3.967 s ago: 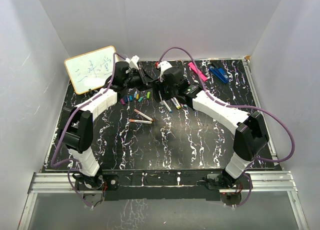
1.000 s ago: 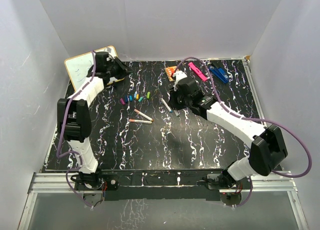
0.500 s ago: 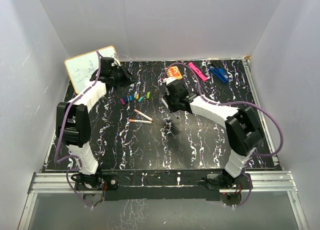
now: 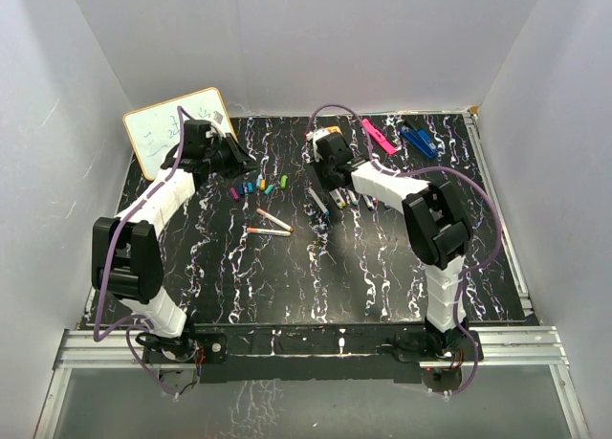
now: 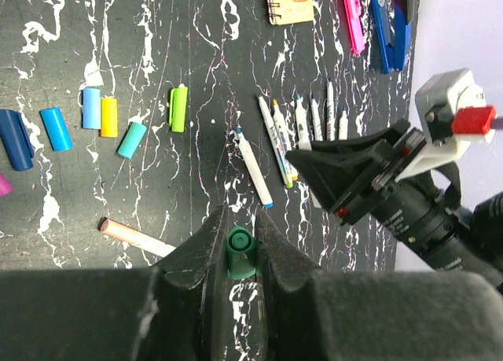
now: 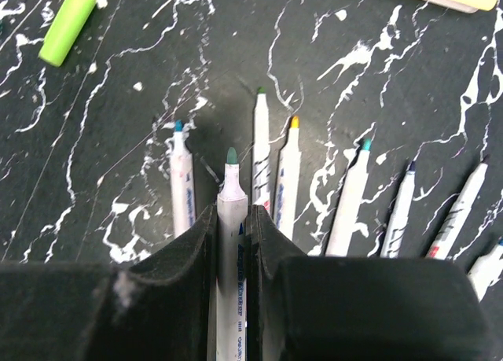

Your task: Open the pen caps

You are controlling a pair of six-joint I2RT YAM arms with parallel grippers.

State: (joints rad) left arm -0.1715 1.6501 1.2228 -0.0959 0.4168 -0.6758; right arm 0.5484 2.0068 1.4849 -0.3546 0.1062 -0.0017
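Note:
I should next move my left gripper across and down, then release in the free gap between the teal and lime caps, below it and to its right in the top view.
My left gripper (image 5: 239,224) is shut on a dark green pen cap (image 5: 240,255), hovering just behind a row of loose pen caps (image 5: 109,116) in blue, yellow, teal and lime. My right gripper (image 6: 233,211) is shut on an uncapped pale pen (image 6: 232,243) with a green tip, low over several uncapped pens (image 6: 288,180) lying side by side. From above, the left gripper (image 4: 245,159) is beside the caps (image 4: 258,186), and the right gripper (image 4: 316,181) is over the pen row (image 4: 349,200). Two pens (image 4: 271,225) lie apart with their caps on.
A whiteboard (image 4: 167,128) leans at the back left. An orange notebook (image 5: 291,1), a flat pink bar (image 4: 378,136) and a dark blue clip (image 4: 418,140) lie along the back edge. A lime cap (image 6: 67,15) lies left of the pen row. White walls enclose the table.
The right gripper has swung back and left with its pen, to the row of uncapped pens. The left gripper has come forward from the whiteboard toward the loose caps, cap still held.

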